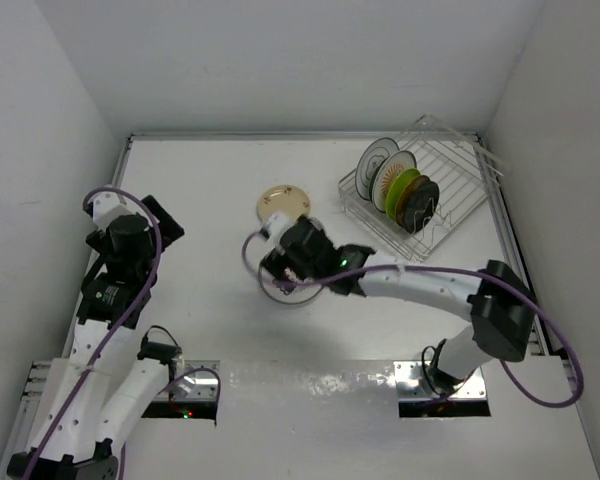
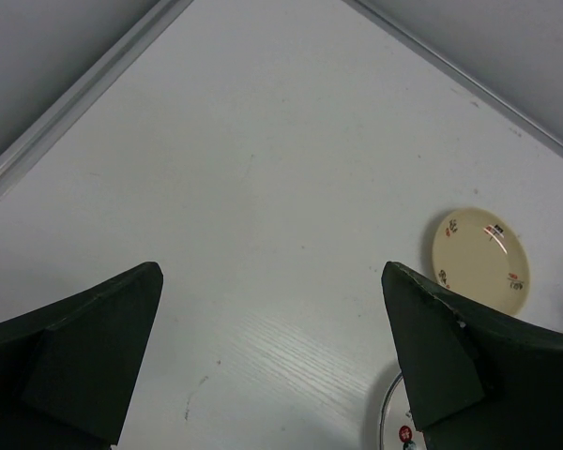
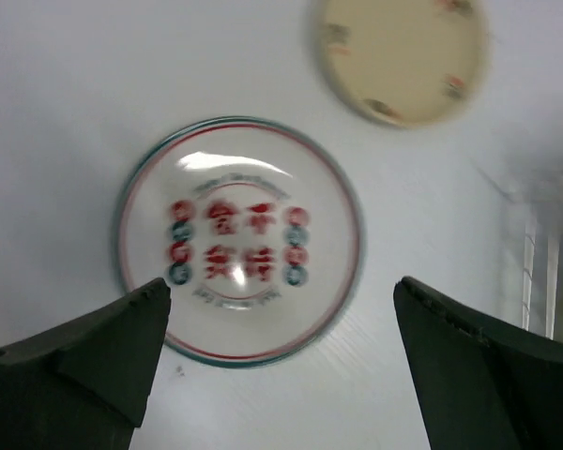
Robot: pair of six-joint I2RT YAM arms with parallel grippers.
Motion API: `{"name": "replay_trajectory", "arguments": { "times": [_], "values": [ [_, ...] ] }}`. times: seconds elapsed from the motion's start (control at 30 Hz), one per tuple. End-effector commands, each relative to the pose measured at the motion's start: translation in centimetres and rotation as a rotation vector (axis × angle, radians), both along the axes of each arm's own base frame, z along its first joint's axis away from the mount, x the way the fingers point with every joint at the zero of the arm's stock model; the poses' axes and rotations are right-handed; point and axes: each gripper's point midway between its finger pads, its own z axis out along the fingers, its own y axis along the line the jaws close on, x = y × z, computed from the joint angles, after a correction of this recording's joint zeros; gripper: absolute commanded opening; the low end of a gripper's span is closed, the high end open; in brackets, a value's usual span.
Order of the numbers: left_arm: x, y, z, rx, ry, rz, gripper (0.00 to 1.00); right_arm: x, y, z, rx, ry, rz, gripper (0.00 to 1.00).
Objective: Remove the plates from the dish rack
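Note:
I should next swing my right gripper outward and across to the dark plate's rim [image 1: 414, 201], to its right in the top view, because the dark plate is at the end of the row.
The wire dish rack [image 1: 450, 190] stands at the back right and holds several upright plates: a white dark-patterned one [image 1: 377, 160], a lime green one [image 1: 406, 187] and a dark one [image 1: 421, 206]. A small cream plate [image 1: 283, 203] lies flat on the table; it also shows in the right wrist view [image 3: 401, 56] and the left wrist view [image 2: 479, 251]. A larger white plate with red characters [image 3: 236, 239] lies flat below my right gripper [image 3: 280, 291], which is open and empty above it. In the top view the right gripper [image 1: 283, 262] hides most of this plate [image 1: 292, 297]. My left gripper [image 2: 270, 270] is open and empty over bare table at the left.
White walls close in the table on the left, back and right. The rack's edge shows at the right of the right wrist view [image 3: 544, 272]. The white plate's rim [image 2: 389, 422] shows beside my left gripper's right finger.

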Motion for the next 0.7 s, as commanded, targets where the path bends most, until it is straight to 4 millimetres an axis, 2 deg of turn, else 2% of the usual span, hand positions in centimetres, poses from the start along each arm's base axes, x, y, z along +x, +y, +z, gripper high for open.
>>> {"name": "replay_trajectory", "arguments": {
  "times": [0.0,0.03,0.07,0.13,0.23,0.27,0.3,0.33,0.37,0.43,0.47,0.53,0.67],
  "values": [
    [0.5,-0.5,1.0,0.0,-0.052,-0.041,1.0,7.3,-8.2,7.1,0.28,0.012,-0.607,0.99],
    [0.5,-0.7,0.8,0.002,-0.049,-0.055,1.0,8.1,-10.3,7.3,0.312,0.035,-0.697,0.99],
    [0.7,-1.2,0.8,-0.004,-0.051,-0.083,1.0,9.8,-14.2,8.0,0.374,0.029,-0.856,0.99],
    [1.0,-1.6,0.5,-0.005,-0.043,-0.11,1.0,11.2,-18.7,9.0,0.42,-0.021,-1.013,0.98],
    [1.3,-2.2,0.1,-0.011,-0.025,-0.143,1.0,11.9,-23.7,11.3,0.465,-0.146,-1.166,0.93],
    [1.4,-2.5,-0.1,-0.014,-0.019,-0.156,1.0,12.0,-25.3,11.9,0.47,-0.178,-1.222,0.88],
    [1.5,-2.6,-0.3,-0.014,-0.011,-0.161,1.0,12.3,-26.3,11.9,0.475,-0.178,-1.247,0.86],
    [1.6,-2.6,-0.4,-0.015,-0.009,-0.164,1.0,12.9,-28.7,11.9,0.491,-0.178,-1.309,0.84],
    [1.6,-2.9,-0.5,-0.018,-0.005,-0.178,1.0,13.4,-28.9,11.8,0.528,-0.142,-1.308,0.75],
    [1.8,-3.2,-0.5,-0.021,-0.004,-0.196,1.0,14.4,-31.4,11.4,0.541,-0.129,-1.383,0.66],
    [1.8,-3.2,-0.6,-0.02,-0.001,-0.198,1.0,14.8,-31.6,11.3,0.543,-0.119,-1.389,0.61],
    [1.9,-3.3,-0.7,-0.021,0.001,-0.203,1.0,15.6,-32.7,11.0,0.528,-0.114,-1.43,0.57],
    [2.0,-3.4,-0.8,-0.022,0.005,-0.211,1.0,17.3,-33.3,9.7,0.522,-0.091,-1.448,0.5]
  ]
}}
